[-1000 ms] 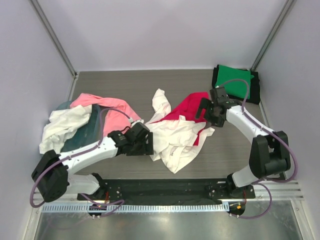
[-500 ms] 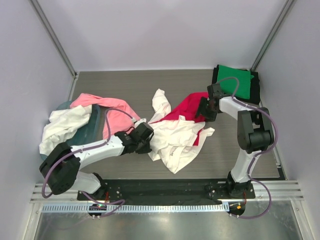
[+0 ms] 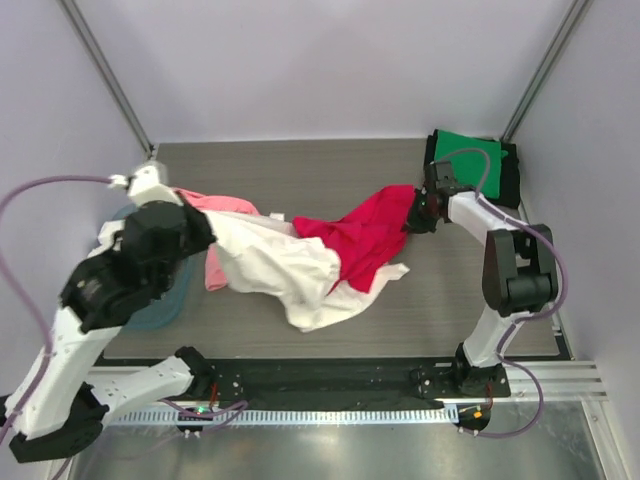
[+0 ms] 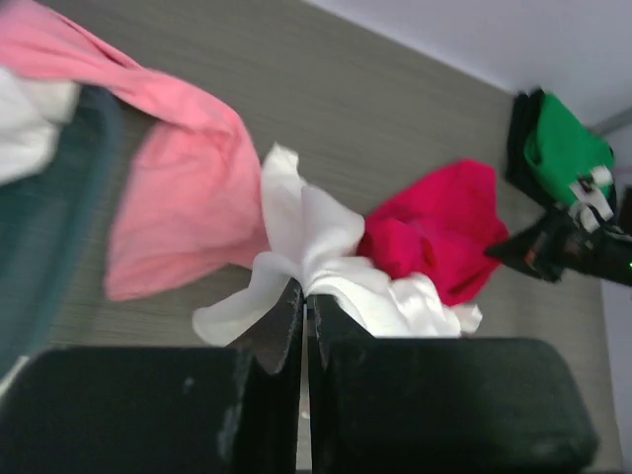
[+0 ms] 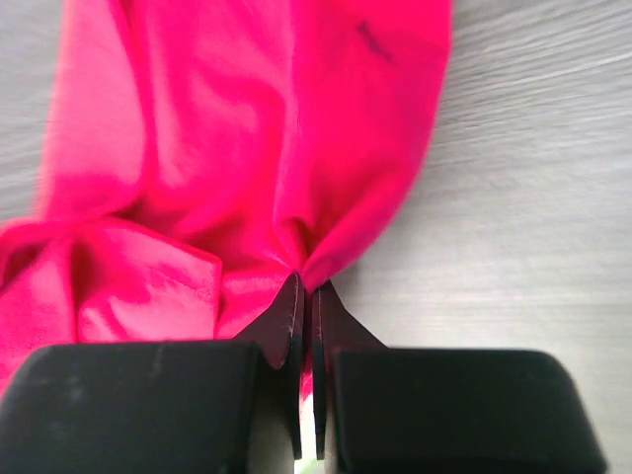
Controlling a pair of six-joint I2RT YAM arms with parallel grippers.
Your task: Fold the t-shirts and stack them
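Observation:
The right gripper should move back and to the right in the top view and let go of the crimson t-shirt's fold, because bare tabletop lies back from the gripper.
My left gripper (image 4: 304, 293) is shut on an edge of the white t-shirt (image 4: 318, 225) and holds it lifted at the left (image 3: 205, 232). From there the white t-shirt (image 3: 285, 268) stretches down to the table's middle. The crimson t-shirt (image 3: 365, 232) lies partly over it. My right gripper (image 5: 306, 287) is shut on a bunched fold of the crimson t-shirt (image 5: 247, 148) low at the table's right (image 3: 413, 217). A folded green t-shirt (image 3: 465, 160) rests on a black one (image 3: 511, 175) at the back right corner.
A light pink t-shirt (image 3: 216, 204) and a greyish-teal bin (image 3: 160, 305) lie at the left under my raised left arm. Grey enclosure walls close the table's back and sides. Bare wood-grain table (image 3: 330, 170) shows behind the cloth.
Both grippers have shut on cloth. The left arm has risen and swung back left, dragging the white t-shirt out long. More of the crimson t-shirt is uncovered, still crumpled.

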